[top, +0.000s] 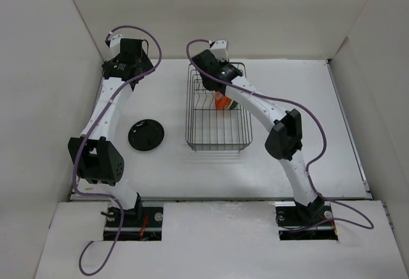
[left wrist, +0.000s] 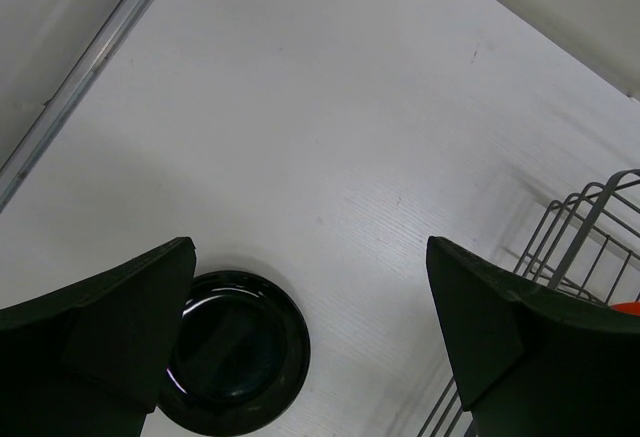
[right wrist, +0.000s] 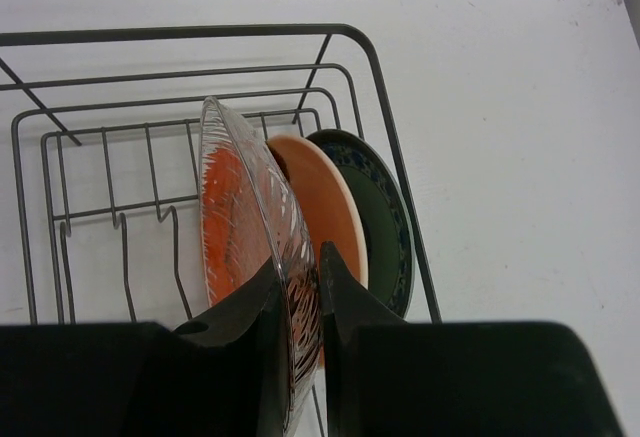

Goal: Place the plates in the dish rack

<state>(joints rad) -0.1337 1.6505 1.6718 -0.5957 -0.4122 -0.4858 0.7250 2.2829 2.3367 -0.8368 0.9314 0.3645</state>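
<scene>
My left gripper is above the black plate and forward of it, and that plate isn't in the rack yet. It will next move back and down onto the black plate's rim farthest from the rack.
The black wire dish rack (right wrist: 380,107) holds plates standing on edge. My right gripper (right wrist: 300,257) is shut on the rim of the clear textured glass plate (right wrist: 240,187), which stands upright among the prongs. Right behind it stand an orange plate (right wrist: 320,197) and a dark teal patterned plate (right wrist: 385,227). In the top view the right gripper (top: 220,78) hangs over the far end of the rack (top: 189,119). A glossy black plate (top: 146,134) lies flat on the table left of the rack. My left gripper (left wrist: 310,247) is open, high above the black plate (left wrist: 235,352), holding nothing.
White walls close in the table on the left, back and right. The rack's corner (left wrist: 585,217) shows at the right of the left wrist view. Several bare divider prongs (right wrist: 125,237) stand in the rack to the left of the glass plate.
</scene>
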